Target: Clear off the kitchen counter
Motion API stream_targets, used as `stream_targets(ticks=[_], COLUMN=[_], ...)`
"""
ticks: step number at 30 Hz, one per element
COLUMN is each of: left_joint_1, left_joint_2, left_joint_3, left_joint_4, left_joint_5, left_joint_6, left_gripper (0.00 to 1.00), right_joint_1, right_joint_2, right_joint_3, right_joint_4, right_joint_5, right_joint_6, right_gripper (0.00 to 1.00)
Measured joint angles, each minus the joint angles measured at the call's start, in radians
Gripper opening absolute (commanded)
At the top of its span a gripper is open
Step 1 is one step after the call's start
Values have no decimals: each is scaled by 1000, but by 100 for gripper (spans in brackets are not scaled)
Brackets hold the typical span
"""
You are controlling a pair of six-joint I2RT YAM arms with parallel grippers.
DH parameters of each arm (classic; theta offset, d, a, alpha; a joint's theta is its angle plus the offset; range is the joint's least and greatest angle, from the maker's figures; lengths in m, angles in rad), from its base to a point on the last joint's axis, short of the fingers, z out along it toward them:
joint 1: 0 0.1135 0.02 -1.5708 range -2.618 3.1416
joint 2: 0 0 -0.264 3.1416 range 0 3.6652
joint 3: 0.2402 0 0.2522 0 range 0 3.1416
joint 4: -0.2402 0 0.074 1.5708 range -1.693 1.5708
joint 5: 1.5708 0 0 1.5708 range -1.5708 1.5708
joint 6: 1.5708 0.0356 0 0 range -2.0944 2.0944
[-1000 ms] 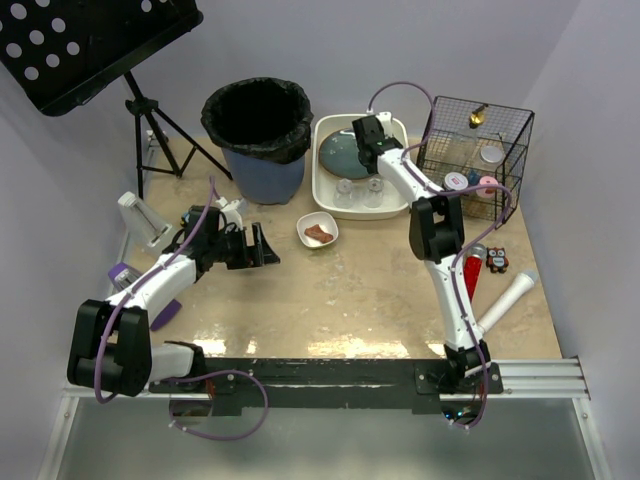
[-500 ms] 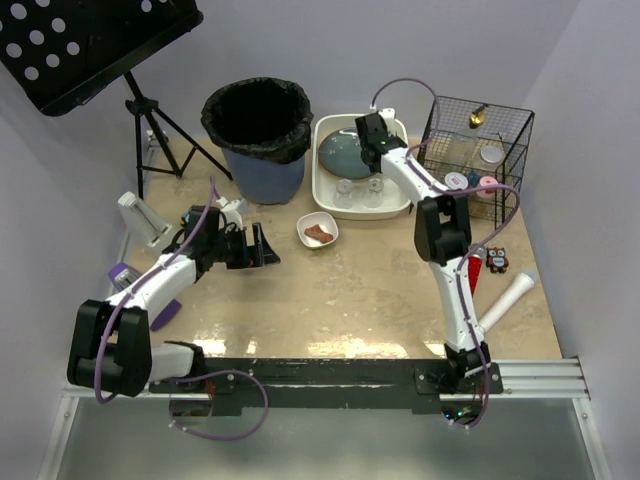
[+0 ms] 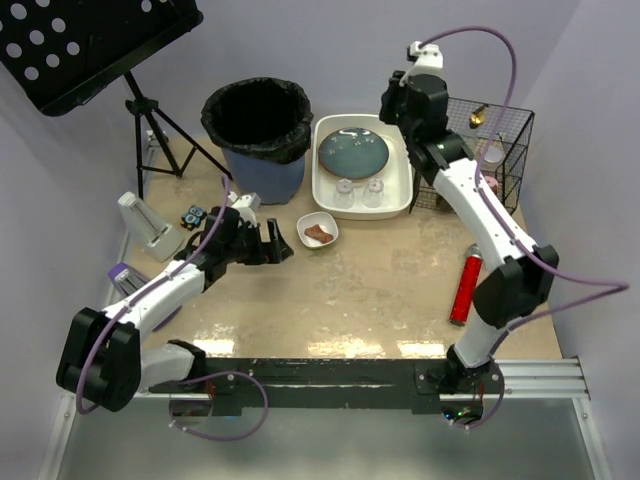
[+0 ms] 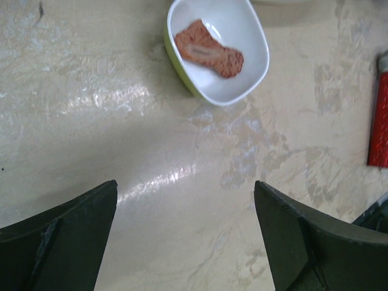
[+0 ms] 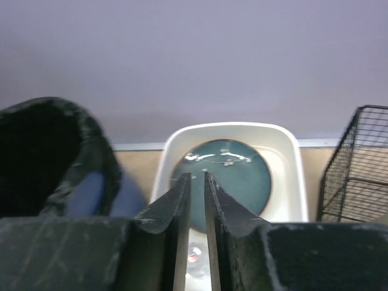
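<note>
The left gripper will next move toward the bowl and down, with its fingers on both sides of the bowl's rim that faces it.
The kitchen counter [image 3: 380,280] is a beige mottled top. On it stands a small white bowl [image 3: 318,231] holding a brown piece of food [image 4: 209,51]. My left gripper [image 3: 275,245] hovers low just left of the bowl, open wide with only bare counter [image 4: 182,121] between its fingers [image 4: 73,230]. My right gripper [image 3: 390,103] is raised high over the white tub [image 3: 408,190]. Its jaws stand a narrow slit apart [image 5: 197,176] with nothing between them. A blue plate [image 5: 242,176] lies flat in the tub below.
Two upturned glasses [image 3: 358,192] sit in the tub's near end. A black-lined bin [image 3: 257,135] stands left of the tub and a wire basket [image 3: 480,150] right of it. A red cylinder [image 3: 465,290] lies at the right. A white holder [image 3: 145,220] and a purple item [image 3: 125,275] sit at the left edge.
My right arm has risen up and away from the tub and its jaws have parted slightly. My left gripper has moved right toward the bowl and stayed wide open.
</note>
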Motion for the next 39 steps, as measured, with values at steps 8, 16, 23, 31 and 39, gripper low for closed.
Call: stream_targets(ticks=[8,16,23,31,39], left_joint_1=[-72,-160,-216,-216,-216], left_joint_2=[8,204,315,386,502], left_joint_3=[-24,-3,26,66,126], left_joint_4=[192,302,324,381,407], left_joint_5=[-197,-338,-449,-538,-547], left_joint_6=[-188,-314,-379,-414,-423], left_gripper=[100,87,70,58,40], right_joint_1=[21,25,25,25,25], right_joint_2=[-255,-489,-632,-654,-675], right_joint_3=[-333,-476,-510,-573,-608], right_joint_4=[131,169,186,182,164], right_joint_5=[-213,-273,-276,-275,-275], right_joint_6=[98,168,186,192,194], right_gripper=[48,48,48,48,49])
